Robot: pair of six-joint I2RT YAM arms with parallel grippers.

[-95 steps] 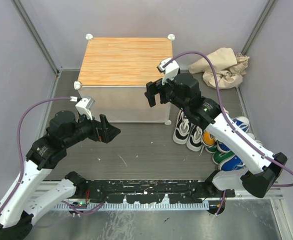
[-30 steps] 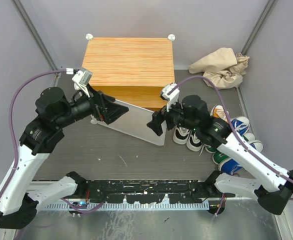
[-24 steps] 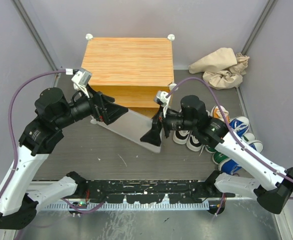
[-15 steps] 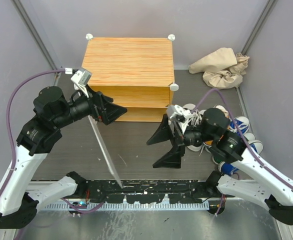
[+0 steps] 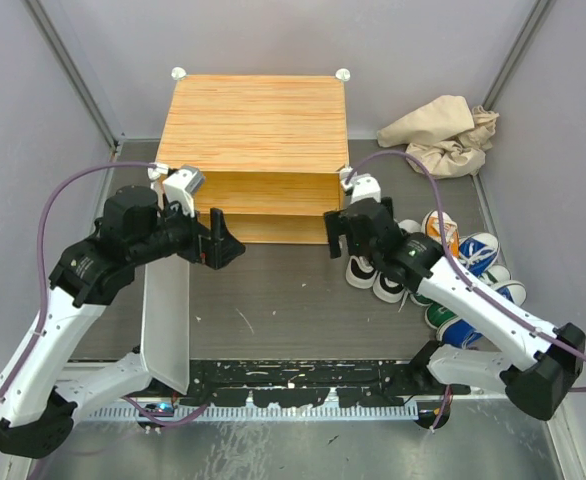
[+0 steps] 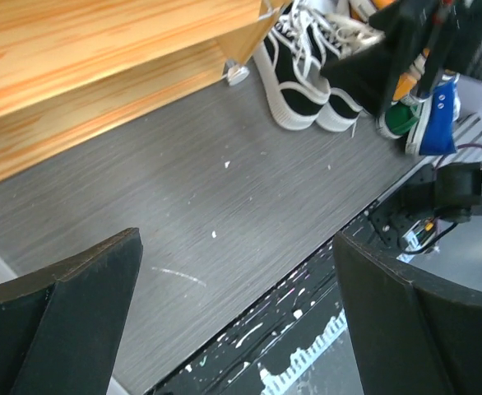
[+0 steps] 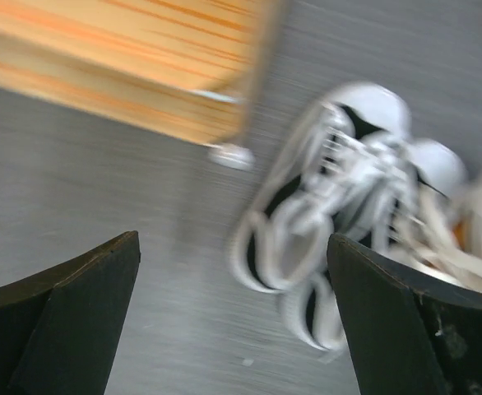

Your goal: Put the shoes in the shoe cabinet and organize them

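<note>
I should next turn my right gripper and move it down and to the right in the top view to the orange shoe's collar point(image 5: 441, 232), because it is past the white-and-black pair point(image 5: 373, 272).
The shoe cabinet point(image 5: 256, 113) stands at the back with its orange top and its shelf point(image 5: 268, 206) exposed. Its white door point(image 5: 166, 325) hangs open to the left. My left gripper point(image 5: 223, 246) is open and empty in front of the cabinet's left part. My right gripper point(image 5: 335, 232) is open and empty at the cabinet's right front corner, just left of the white-and-black pair point(image 5: 373, 272). That pair shows in the left wrist view point(image 6: 303, 82) and, blurred, in the right wrist view point(image 7: 331, 214). Orange point(image 5: 436, 228), blue point(image 5: 479, 250) and green point(image 5: 443, 312) shoes lie further right.
A crumpled beige cloth bag point(image 5: 443, 132) lies at the back right. Grey walls close in both sides. The cabinet's white foot knob point(image 7: 231, 156) sits by the white-and-black pair. A black rail point(image 5: 293, 380) runs along the near table edge.
The white door has swung from closed to fully open on the left. My right gripper moved down to the cabinet's right corner. My left gripper rose a little.
</note>
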